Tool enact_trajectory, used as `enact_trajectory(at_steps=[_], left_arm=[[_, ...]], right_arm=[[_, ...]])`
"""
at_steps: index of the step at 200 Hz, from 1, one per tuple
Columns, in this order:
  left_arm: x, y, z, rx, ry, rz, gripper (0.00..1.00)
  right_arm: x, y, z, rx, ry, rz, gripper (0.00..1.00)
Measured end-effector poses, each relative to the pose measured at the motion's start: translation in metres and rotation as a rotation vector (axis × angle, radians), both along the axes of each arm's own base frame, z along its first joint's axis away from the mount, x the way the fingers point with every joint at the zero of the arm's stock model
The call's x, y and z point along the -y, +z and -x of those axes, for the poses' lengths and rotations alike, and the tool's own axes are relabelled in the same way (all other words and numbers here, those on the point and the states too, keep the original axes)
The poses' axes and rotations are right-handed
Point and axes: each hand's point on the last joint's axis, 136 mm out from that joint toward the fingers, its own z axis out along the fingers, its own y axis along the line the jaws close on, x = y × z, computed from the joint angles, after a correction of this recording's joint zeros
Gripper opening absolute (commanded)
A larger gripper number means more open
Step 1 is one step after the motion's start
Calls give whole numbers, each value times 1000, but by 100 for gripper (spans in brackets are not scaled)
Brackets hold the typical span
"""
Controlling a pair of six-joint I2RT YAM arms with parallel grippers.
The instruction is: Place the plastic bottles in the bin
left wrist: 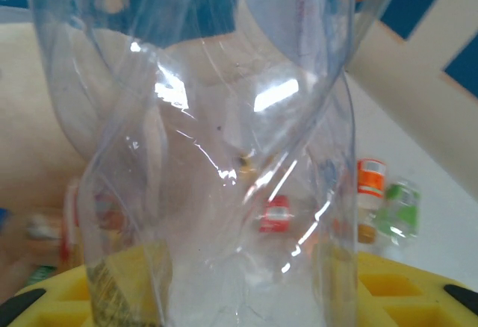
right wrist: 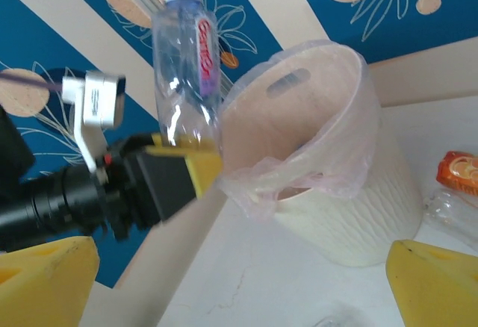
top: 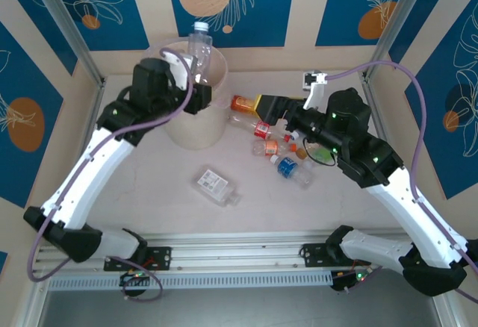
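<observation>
The clear plastic bottle still stands upright above the bin's rim, so I will next tip my left gripper down into the bin's opening (top: 214, 73) and let go of the bottle inside.
My left gripper (top: 198, 82) is shut on a clear plastic bottle (top: 200, 49) with a white cap and holds it upright above the bin (top: 190, 129), a round cream basket with a clear liner. In the right wrist view the held bottle (right wrist: 187, 66) stands just left of the bin's rim (right wrist: 351, 81). Up close, this bottle (left wrist: 224, 155) stands between my left gripper's yellow fingers (left wrist: 392, 286). My right gripper (top: 263, 107) is open and empty, beside an orange bottle (top: 243, 104). Several more bottles (top: 270, 148) lie to the right of the bin.
A flat clear bottle (top: 216, 187) lies alone on the table in front of the bin. Metal frame posts (top: 71, 36) and patterned walls close in the back and sides. The right gripper (right wrist: 239, 290) hovers over the cluster of bottles.
</observation>
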Motion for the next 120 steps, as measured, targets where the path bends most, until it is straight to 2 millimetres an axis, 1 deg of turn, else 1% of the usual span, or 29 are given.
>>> enact_trajectory(at_steps=[18, 41, 65, 81, 93, 120], left_arm=[[-15, -2, -22, -16, 28, -67, 34], [-29, -18, -43, -47, 27, -176, 32], [-38, -35, -55, -73, 0, -293, 32], [-47, -44, -59, -82, -12, -367, 33], [-56, -46, -63, -83, -14, -410, 33], [-80, -44, -76, -57, 13, -496, 33]], right_arm=[[0, -14, -2, -34, -7, 29, 99], [3, -24, -4, -55, -26, 52, 99], [10, -28, -1, -61, -50, 63, 99], [17, -27, 3, -54, -64, 61, 99], [22, -26, 5, -48, -78, 56, 99], [31, -25, 10, -43, -97, 49, 99]])
